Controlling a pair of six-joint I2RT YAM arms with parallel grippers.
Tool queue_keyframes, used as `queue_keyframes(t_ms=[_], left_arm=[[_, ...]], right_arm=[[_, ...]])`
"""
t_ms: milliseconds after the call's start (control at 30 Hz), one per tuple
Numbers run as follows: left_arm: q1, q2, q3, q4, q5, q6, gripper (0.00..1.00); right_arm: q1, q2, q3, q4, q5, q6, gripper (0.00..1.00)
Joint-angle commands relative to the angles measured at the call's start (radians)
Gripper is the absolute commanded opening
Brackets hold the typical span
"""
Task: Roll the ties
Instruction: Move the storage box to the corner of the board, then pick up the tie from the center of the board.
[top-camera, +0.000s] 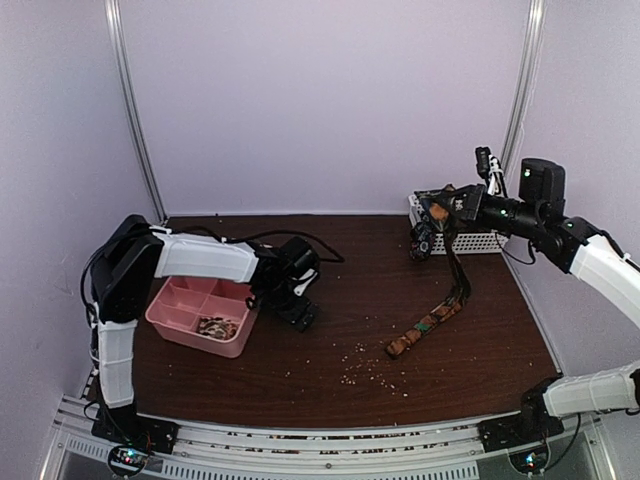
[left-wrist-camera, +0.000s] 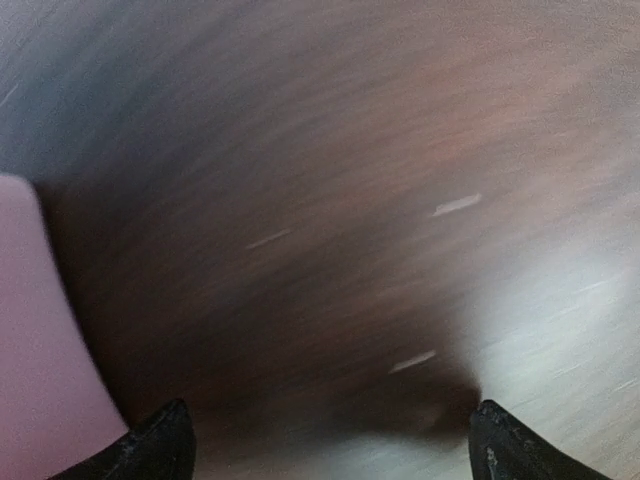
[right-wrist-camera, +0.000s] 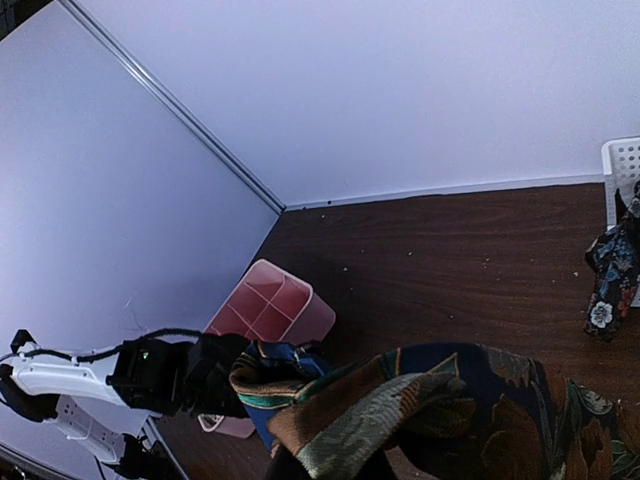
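Note:
The robot's right gripper will lower and draw back to the tabletop in front of the basket and release there, because the tie's upper end is raised off the table.
One tie, brown, orange and green, hangs from my right gripper and trails down onto the dark table, its tip lying flat. That gripper is shut on the tie's upper end beside the white basket. In the right wrist view the fabric is bunched over the fingers and hides them. A dark floral tie hangs at the basket's edge. A heap of small pale and brown bits sits in a front compartment of the pink box. My left gripper is open just right of that box, with nothing between its fingertips.
Pale crumbs are scattered over the front middle of the table. The pink box fills the left edge of the blurred left wrict view. White walls close in the back and both sides.

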Motion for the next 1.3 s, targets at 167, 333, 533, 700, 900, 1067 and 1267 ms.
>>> queue_keyframes(t_ms=[167,333,533,700,900,1067,1267], left_arm=[[0.155,-0.360,-0.364,0.290,0.135,0.125,0.98],[-0.017,-0.387,-0.415,0.552,0.254,0.132,0.98],[-0.193,-0.171,-0.240,0.709,0.259,0.092,0.98],[-0.266,0.029,-0.021,0.692,0.236,0.052,0.98],[-0.299,0.214,0.177,0.601,0.213,0.003,0.98],[-0.329,0.303,0.290,0.517,0.206,0.002,0.98],[-0.324,0.315,0.291,0.408,0.089,-0.024,0.83]], right_arm=[[0.191,0.070,0.020,0.122,0.012,0.066,0.00],[0.211,0.078,0.055,0.140,0.046,0.108,0.00],[0.205,0.015,0.105,0.011,0.156,0.046,0.00],[0.171,-0.058,0.110,-0.108,0.269,0.015,0.00],[0.122,-0.108,0.059,-0.165,0.313,0.001,0.00],[0.094,-0.120,0.018,-0.167,0.314,0.003,0.00],[0.074,-0.137,0.016,-0.196,0.324,-0.016,0.00]])
